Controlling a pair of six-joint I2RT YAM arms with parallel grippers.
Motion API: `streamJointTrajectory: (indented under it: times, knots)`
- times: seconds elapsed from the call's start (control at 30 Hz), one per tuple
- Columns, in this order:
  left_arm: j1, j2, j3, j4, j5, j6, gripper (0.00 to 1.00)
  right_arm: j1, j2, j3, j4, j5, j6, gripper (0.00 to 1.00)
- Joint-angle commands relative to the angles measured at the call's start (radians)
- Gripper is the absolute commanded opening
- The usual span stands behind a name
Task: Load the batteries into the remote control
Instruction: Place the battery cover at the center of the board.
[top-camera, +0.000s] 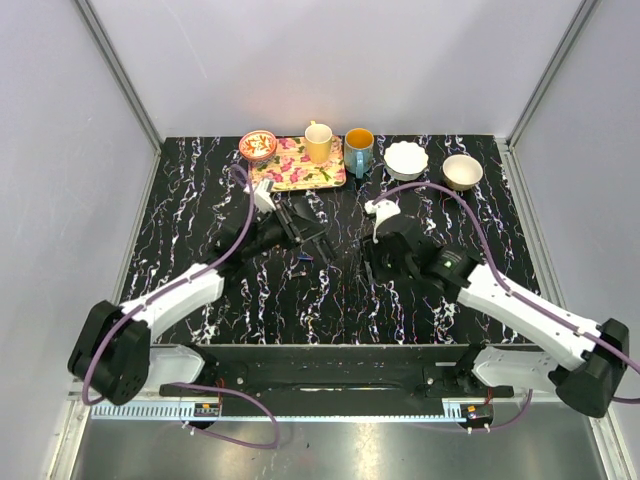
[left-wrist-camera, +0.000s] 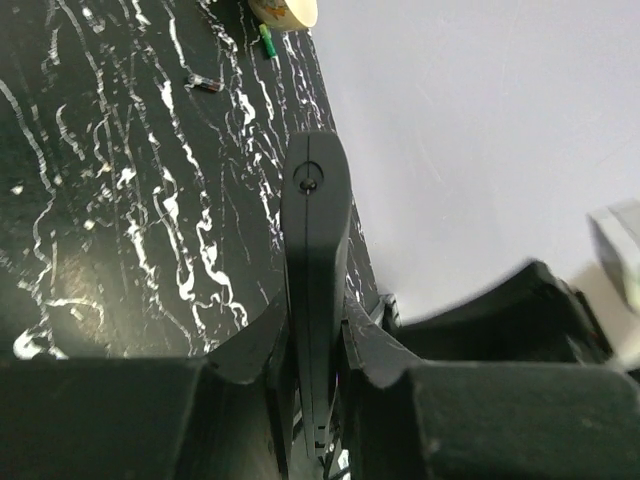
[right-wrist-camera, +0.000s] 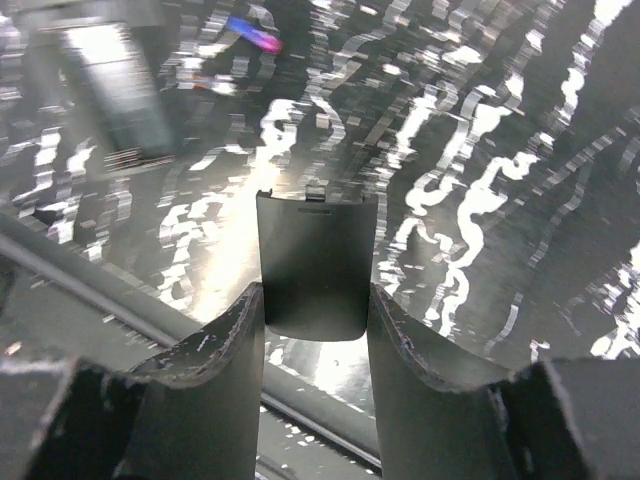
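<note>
Next, my right gripper turns and lowers the battery cover (right-wrist-camera: 317, 265) down and outward to release it, since a bare patch of marbled tabletop lies farther out from my base.
My left gripper (top-camera: 305, 237) is shut on the remote control (left-wrist-camera: 315, 240), a slim black bar held on edge above the marbled table and pointing away in the left wrist view; its fingertips (left-wrist-camera: 252, 345) press both of its sides. My right gripper (top-camera: 378, 262) is shut on a black curved battery cover (right-wrist-camera: 317, 265), held by its side edges just above the table. Two batteries lie on the table between the two grippers. A third, beyond the right gripper, shows as a small cylinder in the left wrist view (left-wrist-camera: 205, 83) and one of the two as a purple-pink blur in the right wrist view (right-wrist-camera: 252, 33).
At the table's back stand a floral tray (top-camera: 297, 165), a red bowl (top-camera: 258, 145), a yellow mug (top-camera: 319, 142), a teal mug (top-camera: 359, 150) and two white bowls (top-camera: 406, 160) (top-camera: 462, 171). A small green object (left-wrist-camera: 267, 42) lies near the right white bowl. Grey walls enclose the table.
</note>
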Motion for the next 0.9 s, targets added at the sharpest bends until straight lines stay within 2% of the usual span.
streamJointTrajectory:
  times: [0.0, 0.1, 0.33, 0.47, 0.67, 0.8, 0.87]
  knots:
    - [0.027, -0.142, -0.079, 0.061, 0.028, 0.010, 0.00, -0.151, 0.098, -0.058, -0.026, 0.077, 0.042, 0.23]
    - [0.027, -0.259, -0.154, 0.039, -0.002, 0.024, 0.00, -0.262, 0.175, -0.098, 0.040, 0.025, 0.053, 0.19]
    - [0.027, -0.532, -0.344, 0.018, -0.093, 0.048, 0.00, -0.334, 0.430, 0.010, 0.129, -0.040, 0.083, 0.18]
    - [0.030, -0.664, -0.398, 0.004, -0.105, 0.047, 0.00, -0.353, 0.586, 0.083, 0.141, -0.057, 0.085, 0.18]
    - [0.033, -0.755, -0.386, -0.118, -0.105, 0.099, 0.00, -0.358, 0.688, 0.140, 0.132, -0.055, 0.050, 0.18]
    - [0.034, -0.756, -0.374, -0.155, -0.085, 0.108, 0.00, -0.361, 0.723, 0.164, 0.105, -0.046, 0.034, 0.20]
    - [0.036, -0.741, -0.377, -0.136, -0.061, 0.102, 0.00, -0.361, 0.731, 0.163, 0.102, -0.046, 0.033, 0.26]
